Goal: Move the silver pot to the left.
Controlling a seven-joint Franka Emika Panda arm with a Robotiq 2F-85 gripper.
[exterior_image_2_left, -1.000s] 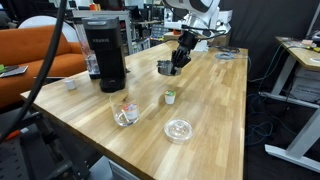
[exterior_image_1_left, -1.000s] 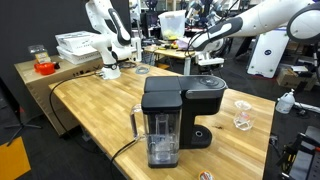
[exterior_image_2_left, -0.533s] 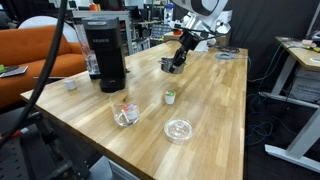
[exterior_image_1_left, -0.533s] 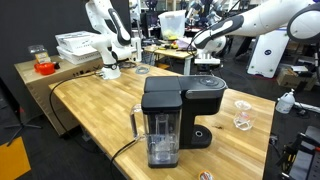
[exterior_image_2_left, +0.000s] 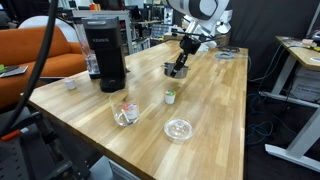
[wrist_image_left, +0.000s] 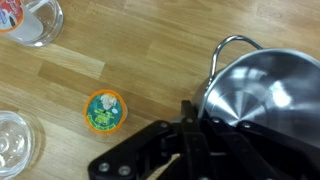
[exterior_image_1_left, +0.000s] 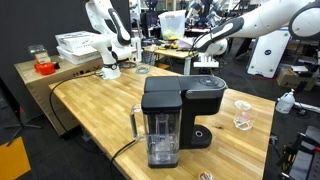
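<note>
My gripper is holding the pot's near rim and will next carry the pot across toward the clear tabletop (exterior_image_2_left: pixel 140 87) beside the coffee machine, put the pot down there and let go of the pot's near rim.
The silver pot (wrist_image_left: pixel 262 92) is a shiny round pot with a wire handle at its rim. My gripper (wrist_image_left: pixel 196 122) is shut on the pot's near rim, with one black finger (wrist_image_left: pixel 187 118) outside the wall and the rest of the jaw over the inside. In an exterior view the gripper (exterior_image_2_left: pixel 181 64) holds the pot (exterior_image_2_left: pixel 172 71) low over the far part of the wooden table (exterior_image_2_left: pixel 215 100). In an exterior view the gripper (exterior_image_1_left: pixel 206 63) shows behind the coffee machine; the pot is hard to make out there.
A black coffee machine (exterior_image_2_left: pixel 105 50) stands on the table, also seen in an exterior view (exterior_image_1_left: pixel 175 115). Near the pot are a small green-topped cup (wrist_image_left: pixel 104 111), a glass bowl (exterior_image_2_left: pixel 126 113) and a clear lid (exterior_image_2_left: pixel 178 129). The table edge (exterior_image_2_left: pixel 245 110) lies well away from the pot.
My gripper and the pot in it have dropped a little in both exterior views. The other objects have not moved.
</note>
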